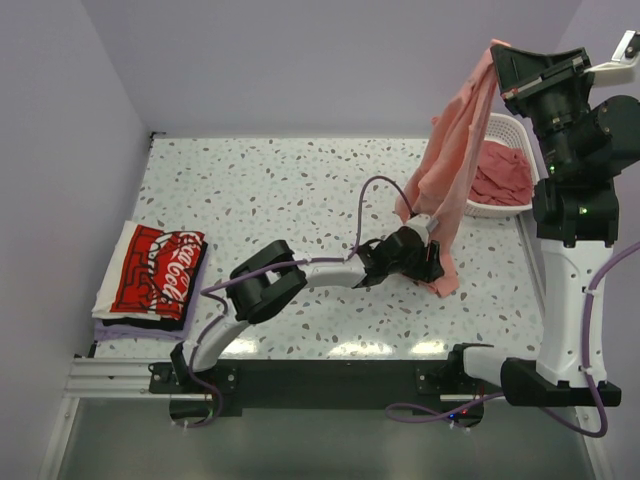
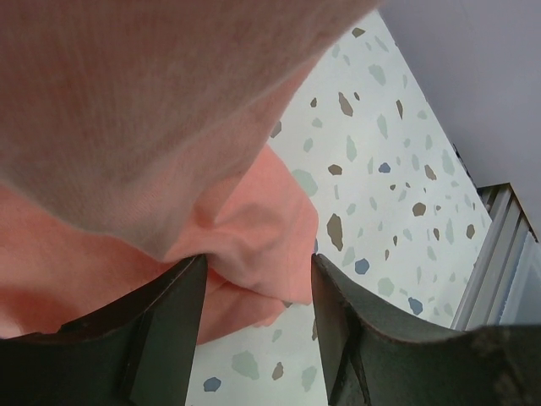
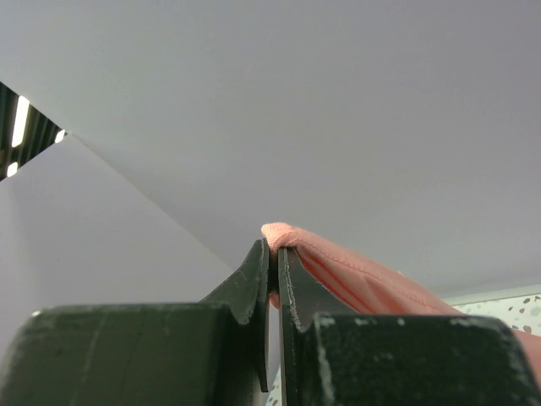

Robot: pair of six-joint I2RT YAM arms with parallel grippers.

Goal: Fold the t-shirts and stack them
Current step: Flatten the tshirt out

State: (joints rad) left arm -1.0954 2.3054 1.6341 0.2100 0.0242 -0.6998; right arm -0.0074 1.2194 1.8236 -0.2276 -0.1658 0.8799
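The t-shirt hangs in the air. Its top edge comes down in my right gripper toward the tabletop (image 1: 412,157) beside the basket, below my gripper, for release next.
A salmon-pink t-shirt (image 1: 455,160) hangs in the air over the right of the table. My right gripper (image 1: 497,50) is raised high and shut on its top edge (image 3: 338,271). My left gripper (image 1: 436,262) is open at the shirt's lower end, with a fold of the cloth (image 2: 245,237) between its fingers just above the table. A folded white t-shirt with red-and-black print (image 1: 155,270) lies on a pale purple one (image 1: 135,328) at the table's left edge. Darker, pinkish-red cloth (image 1: 500,175) lies in the basket.
A white slatted plastic basket (image 1: 510,130) stands at the back right, partly behind the hanging shirt. The speckled table (image 1: 280,190) is bounded by lilac walls at the back and left. A metal rail (image 1: 110,375) runs along the near edge.
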